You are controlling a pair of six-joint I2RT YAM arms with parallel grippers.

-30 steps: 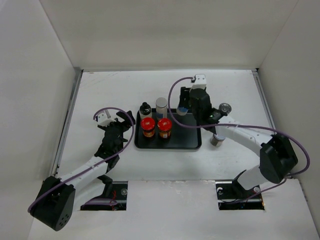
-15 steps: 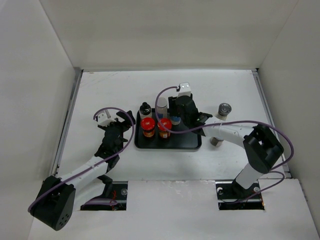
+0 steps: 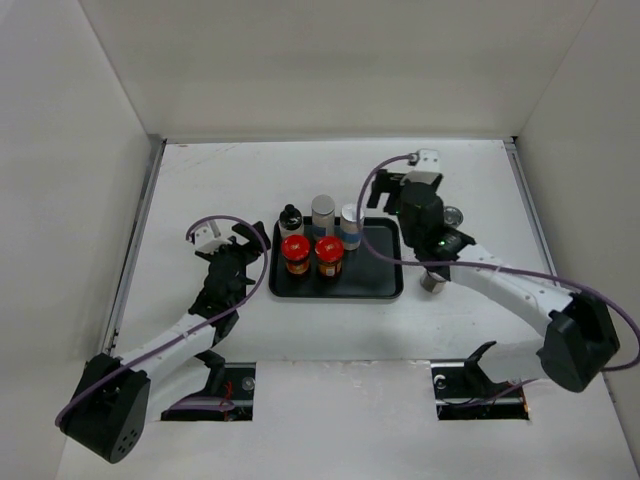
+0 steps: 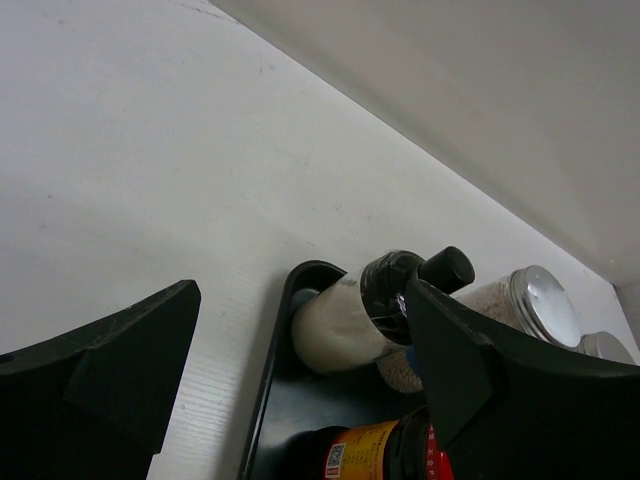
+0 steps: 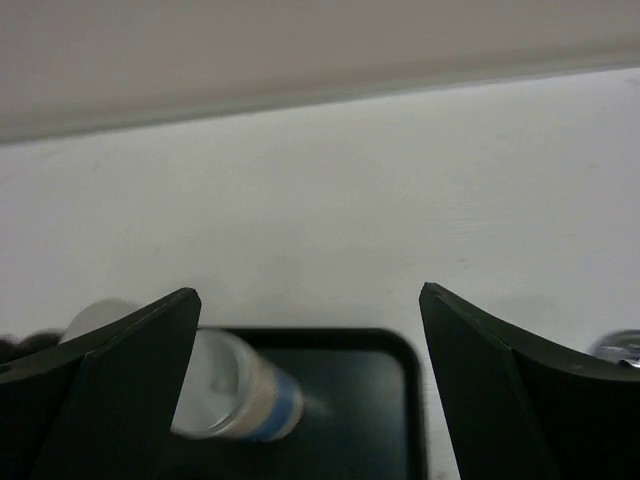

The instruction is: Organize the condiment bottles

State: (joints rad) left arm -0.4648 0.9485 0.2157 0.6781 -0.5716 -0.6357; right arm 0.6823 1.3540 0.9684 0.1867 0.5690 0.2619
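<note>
My right gripper moves sideways and down onto the far loose shaker [image 3: 453, 217] [image 5: 621, 347] next, since it stands below the gripper and to its right in the top view.
On the black tray [image 3: 380, 285] stand five condiment bottles: a black-capped bottle [image 3: 290, 218], a silver-lidded shaker [image 3: 323, 211] and a blue-labelled shaker [image 3: 350, 224] in the back row, with two red-lidded jars [image 3: 295, 253] [image 3: 329, 255] in front. Two more shakers stand off the tray to its right, one [image 3: 453, 213] behind my right arm and one [image 3: 434, 280] below it. My right gripper [image 3: 392, 192] [image 5: 308, 293] hovers open just right of the blue-labelled shaker [image 5: 235, 395], holding nothing. Open and empty too, my left gripper [image 3: 247, 240] [image 4: 300, 300] sits by the tray's left edge [image 4: 262, 400].
White walls enclose the table on three sides. My right forearm [image 3: 500, 285] crosses the table right of the tray, above the near loose shaker. Bare tray floor lies right of the jars.
My right gripper carried the blue-labelled shaker left onto the tray's back row, let go of it, opened wide and drew back to the right. The left arm has not moved.
</note>
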